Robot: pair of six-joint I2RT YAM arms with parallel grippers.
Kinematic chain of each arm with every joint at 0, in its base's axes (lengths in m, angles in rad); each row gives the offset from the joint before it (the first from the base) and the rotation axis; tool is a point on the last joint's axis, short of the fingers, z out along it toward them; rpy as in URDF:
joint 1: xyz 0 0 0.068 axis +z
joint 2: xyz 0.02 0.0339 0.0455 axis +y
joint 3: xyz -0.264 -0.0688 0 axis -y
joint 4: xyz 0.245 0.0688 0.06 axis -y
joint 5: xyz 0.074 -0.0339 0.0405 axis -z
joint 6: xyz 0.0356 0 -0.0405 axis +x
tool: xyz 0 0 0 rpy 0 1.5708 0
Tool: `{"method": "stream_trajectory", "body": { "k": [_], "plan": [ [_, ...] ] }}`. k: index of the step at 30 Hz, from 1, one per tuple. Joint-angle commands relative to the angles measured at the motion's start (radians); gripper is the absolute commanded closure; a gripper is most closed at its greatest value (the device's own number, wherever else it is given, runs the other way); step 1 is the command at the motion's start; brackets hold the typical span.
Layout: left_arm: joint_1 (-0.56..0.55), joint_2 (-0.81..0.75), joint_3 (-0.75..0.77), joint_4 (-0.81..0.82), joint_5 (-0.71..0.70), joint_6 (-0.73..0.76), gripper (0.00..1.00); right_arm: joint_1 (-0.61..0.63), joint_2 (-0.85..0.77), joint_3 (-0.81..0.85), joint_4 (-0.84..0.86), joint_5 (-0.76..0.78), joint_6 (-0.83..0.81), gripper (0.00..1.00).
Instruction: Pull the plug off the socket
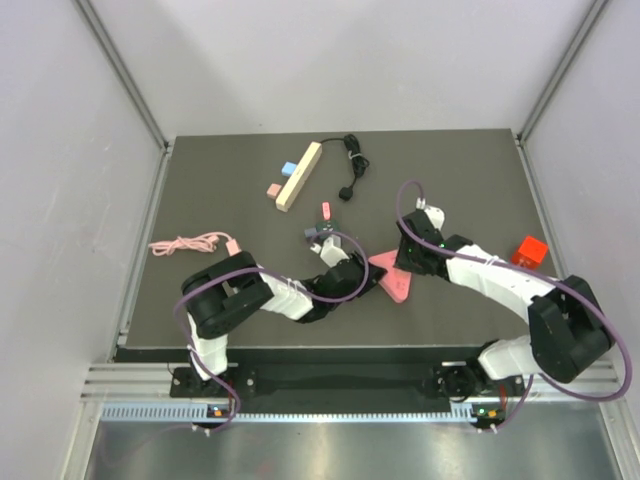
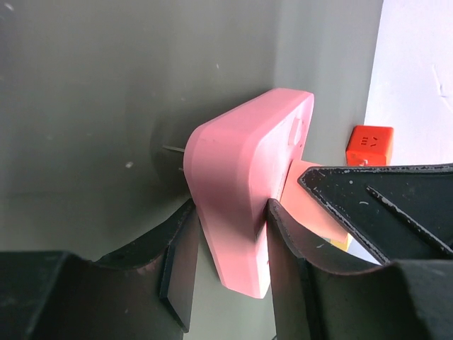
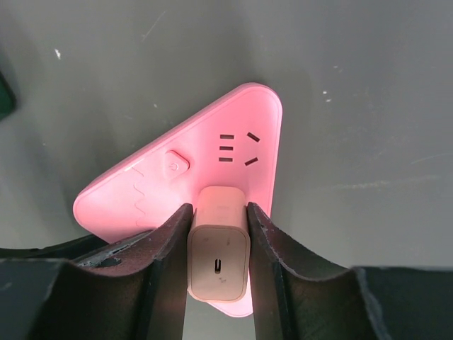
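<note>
The right gripper pulls the plug up, moves across and lowers to release it on the tabletop (image 1: 501, 231) beside the orange cube next, since that spot is bare.
A pink triangular socket (image 1: 394, 283) is held above the dark table between the two arms. In the left wrist view the socket (image 2: 241, 191) is seen edge-on, and my left gripper (image 2: 230, 212) is shut on its corner, one finger on each face. A pale pink plug (image 3: 219, 258) with a small slot in its end stands in the socket (image 3: 212, 145). My right gripper (image 3: 218, 216) is shut on the plug, with both fingers pressed against its sides. In the top view the right gripper (image 1: 405, 262) covers the plug.
An orange cube (image 1: 529, 250) sits right of the right arm. At the back lie a wooden bar (image 1: 299, 176), small blue and pink blocks (image 1: 280, 180) and a black cable (image 1: 352, 165). A pink cable (image 1: 190, 243) lies left, and a grey adapter (image 1: 318, 235) is near the left gripper.
</note>
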Motion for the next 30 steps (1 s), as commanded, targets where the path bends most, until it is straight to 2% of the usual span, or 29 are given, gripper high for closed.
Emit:
{"method": "stream_trajectory", "body": {
  "k": [1, 8, 13, 17, 21, 25, 30],
  "plan": [
    [0.009, 0.036, 0.008, -0.304, -0.079, 0.021, 1.00, 0.020, -0.098, 0.050, 0.004, -0.047, -0.018, 1.00],
    [0.009, 0.034, 0.002, -0.315, -0.086, 0.005, 1.00, 0.000, -0.160, 0.065, -0.016, -0.048, -0.026, 1.00],
    [0.009, 0.033, 0.002, -0.317, -0.086, 0.004, 1.00, -0.072, -0.193, 0.060, -0.033, -0.156, -0.056, 1.00],
    [0.009, 0.031, -0.010, -0.299, -0.084, 0.004, 1.00, -0.124, -0.258, 0.056, -0.094, -0.101, -0.105, 1.00],
    [0.009, 0.030, -0.020, -0.268, -0.078, 0.013, 1.00, -0.269, -0.326, 0.014, -0.135, -0.099, -0.168, 1.00],
    [0.009, 0.027, -0.033, -0.242, -0.073, 0.019, 1.00, -0.472, -0.363, -0.004, -0.192, -0.056, -0.250, 1.00],
    [0.011, 0.030, -0.035, -0.230, -0.067, 0.025, 1.00, -0.629, -0.374, -0.036, -0.130, -0.050, -0.279, 1.00]
  ]
}}
